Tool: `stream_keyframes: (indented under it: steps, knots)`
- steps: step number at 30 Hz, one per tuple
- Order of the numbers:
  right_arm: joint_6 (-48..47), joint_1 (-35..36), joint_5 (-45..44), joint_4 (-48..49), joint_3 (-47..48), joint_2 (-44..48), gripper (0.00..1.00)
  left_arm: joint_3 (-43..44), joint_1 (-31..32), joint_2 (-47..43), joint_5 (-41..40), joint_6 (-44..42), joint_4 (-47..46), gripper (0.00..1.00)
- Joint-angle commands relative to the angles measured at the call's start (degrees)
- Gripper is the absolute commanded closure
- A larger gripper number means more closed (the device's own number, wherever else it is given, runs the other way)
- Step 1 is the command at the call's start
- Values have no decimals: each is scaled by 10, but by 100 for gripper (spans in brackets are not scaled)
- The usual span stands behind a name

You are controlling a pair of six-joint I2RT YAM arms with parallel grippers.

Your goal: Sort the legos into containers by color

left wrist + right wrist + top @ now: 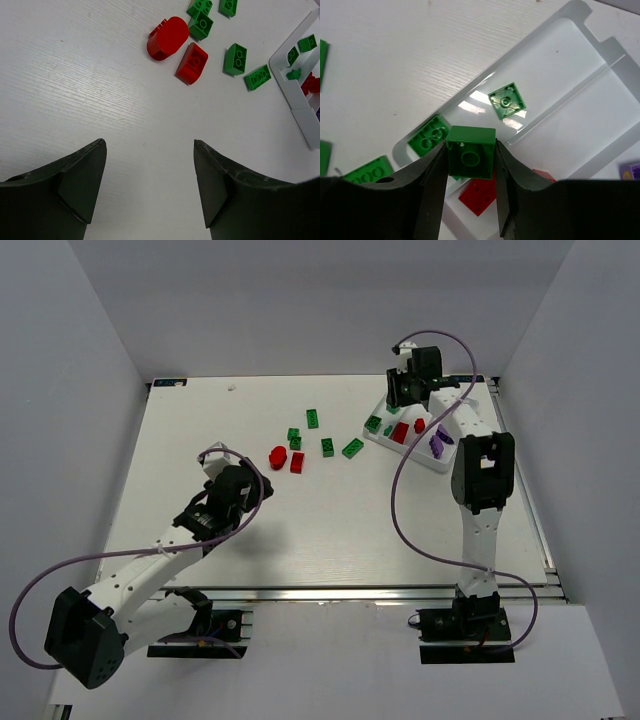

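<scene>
My right gripper moves outward to the square green brick next and releases my brick there. Green bricks lie in the tray's end section, the tray's bare bottom farther out.
The white tray (408,452) lies at the back right; its rim also shows in the right wrist view (530,46). My right gripper (397,400) (470,150) is shut on a green brick (471,152) and holds it above the tray's end compartment, where three green bricks (506,101) (431,137) lie. A red brick (479,196) lies in the middle compartment. My left gripper (258,480) (150,142) is open and empty over bare table, short of a round red piece (167,37), a red brick (191,63) and several green bricks (235,58).
Loose green bricks (312,418) (353,448) and the red pieces (278,456) lie mid-table, left of the tray. Purple bricks (437,443) lie in the tray's right compartment. Grey walls close in the table on three sides.
</scene>
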State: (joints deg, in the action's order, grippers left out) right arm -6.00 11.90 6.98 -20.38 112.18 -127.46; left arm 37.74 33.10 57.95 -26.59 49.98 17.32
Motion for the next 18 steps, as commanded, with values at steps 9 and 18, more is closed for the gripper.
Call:
stream_keyframes:
  steps: [9,18]
  knots:
    - [34,-14,-68,92,99,-80,98,13,-1,37,12,-7,-16,20]
    - [39,-14,-100,119,130,-130,66,17,-1,49,15,-2,-11,20]
